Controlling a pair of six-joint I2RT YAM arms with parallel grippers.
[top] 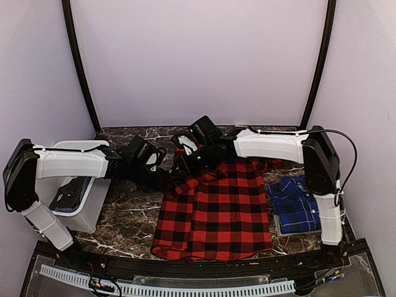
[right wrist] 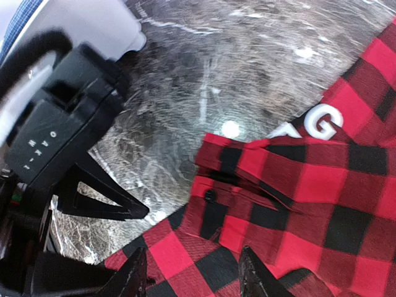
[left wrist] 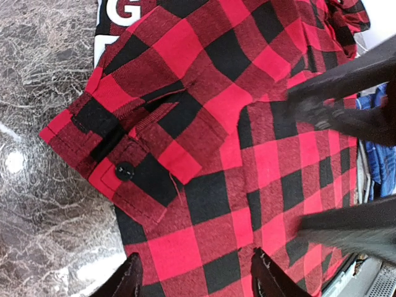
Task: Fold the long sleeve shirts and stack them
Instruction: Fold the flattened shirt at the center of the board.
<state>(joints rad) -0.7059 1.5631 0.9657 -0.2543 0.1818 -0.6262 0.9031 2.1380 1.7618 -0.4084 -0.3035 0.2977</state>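
Note:
My left gripper's open fingers are beside the cuff, so next I will move the gripper toward the marble and down to the buttoned cuff's near edge (top: 169, 194) (left wrist: 140, 209).
The red-and-black checked long sleeve shirt (top: 216, 210) lies flat on the middle of the dark marble table, a sleeve folded across its upper left. The sleeve's buttoned cuff (left wrist: 124, 170) rests at the shirt's edge and also shows in the right wrist view as the cuff (right wrist: 213, 198). My left gripper (left wrist: 198, 278) hovers open over the checked cloth just beside the cuff, nothing between its fingers. My right gripper (right wrist: 193, 275) is open too, above the sleeve close to the cuff. In the top view the left gripper (top: 166, 180) and right gripper (top: 189, 166) stand close together. A folded blue plaid shirt (top: 296, 204) lies at the right.
A white bin (top: 93, 213) stands at the table's left edge with a dark-patterned cloth (top: 69, 195) in it. The right arm's upright link (top: 328, 210) stands next to the blue shirt. Bare marble (top: 133, 210) shows between the bin and the red shirt.

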